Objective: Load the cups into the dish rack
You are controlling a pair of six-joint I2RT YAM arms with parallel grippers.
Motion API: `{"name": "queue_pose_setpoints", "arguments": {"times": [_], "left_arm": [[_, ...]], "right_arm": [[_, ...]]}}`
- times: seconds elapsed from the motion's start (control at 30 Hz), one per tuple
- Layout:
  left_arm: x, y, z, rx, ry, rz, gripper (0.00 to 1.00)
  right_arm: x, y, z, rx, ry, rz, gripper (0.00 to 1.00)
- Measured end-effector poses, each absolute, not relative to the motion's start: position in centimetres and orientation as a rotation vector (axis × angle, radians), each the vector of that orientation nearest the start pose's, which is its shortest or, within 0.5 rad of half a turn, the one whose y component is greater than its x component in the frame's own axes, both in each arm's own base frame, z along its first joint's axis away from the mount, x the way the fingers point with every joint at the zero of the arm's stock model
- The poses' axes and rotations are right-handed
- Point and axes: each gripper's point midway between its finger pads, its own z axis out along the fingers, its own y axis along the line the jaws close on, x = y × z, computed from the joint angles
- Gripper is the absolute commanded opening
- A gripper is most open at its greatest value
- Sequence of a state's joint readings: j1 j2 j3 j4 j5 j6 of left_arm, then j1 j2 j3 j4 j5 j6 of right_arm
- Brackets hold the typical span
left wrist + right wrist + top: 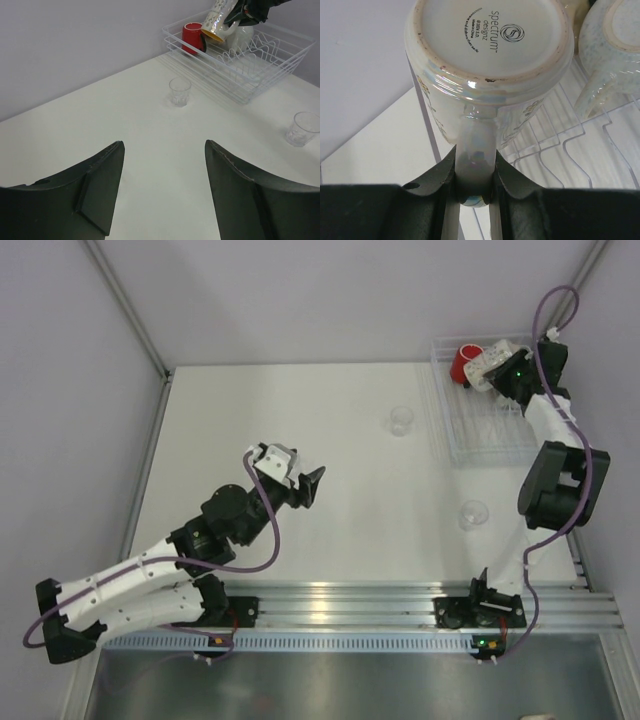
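Note:
My right gripper will tilt the mug level and lower it onto the rack wires beside the red cup, as the mug's rim still slants above them.
The white wire dish rack (488,430) stands at the table's far right. A red cup (462,362) lies in its far corner. My right gripper (503,370) is shut on the handle (475,150) of a speckled white mug with an orange inside (219,20). It holds the mug tilted, bottom up, above the rack's far end. The mug's stamped base (487,45) faces the right wrist camera. A white mug (610,45) sits upside down in the rack beside it. Three clear tumblers (401,420) (473,514) stand on the table. My left gripper (305,483) is open and empty over the table's middle.
In the left wrist view the rack (260,75), the red cup (191,36) and two of the tumblers (302,128) lie beyond my open left gripper (165,150). Grey walls close in the table at the back and left.

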State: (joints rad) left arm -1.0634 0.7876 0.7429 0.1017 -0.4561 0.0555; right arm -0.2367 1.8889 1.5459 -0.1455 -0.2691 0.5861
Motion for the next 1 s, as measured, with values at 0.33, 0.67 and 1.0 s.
{"name": "queue_pose_setpoints", "arguments": {"times": [0.33, 0.67, 1.0], "left_arm": [[21.7, -22.5, 33.1, 0.454, 1.435, -0.472, 0.71], [21.5, -21.9, 33.3, 0.446, 1.432, -0.471, 0.72], [21.3, -21.6, 33.3, 0.442, 1.429, -0.472, 0.72]], "right_arm": [[55.0, -6.0, 18.5, 0.689, 1.977, 0.261, 0.0], [54.2, -4.4, 16.8, 0.7, 2.027, 0.075, 0.0], [55.1, -5.3, 14.5, 0.73, 2.045, -0.103, 0.0]]}}
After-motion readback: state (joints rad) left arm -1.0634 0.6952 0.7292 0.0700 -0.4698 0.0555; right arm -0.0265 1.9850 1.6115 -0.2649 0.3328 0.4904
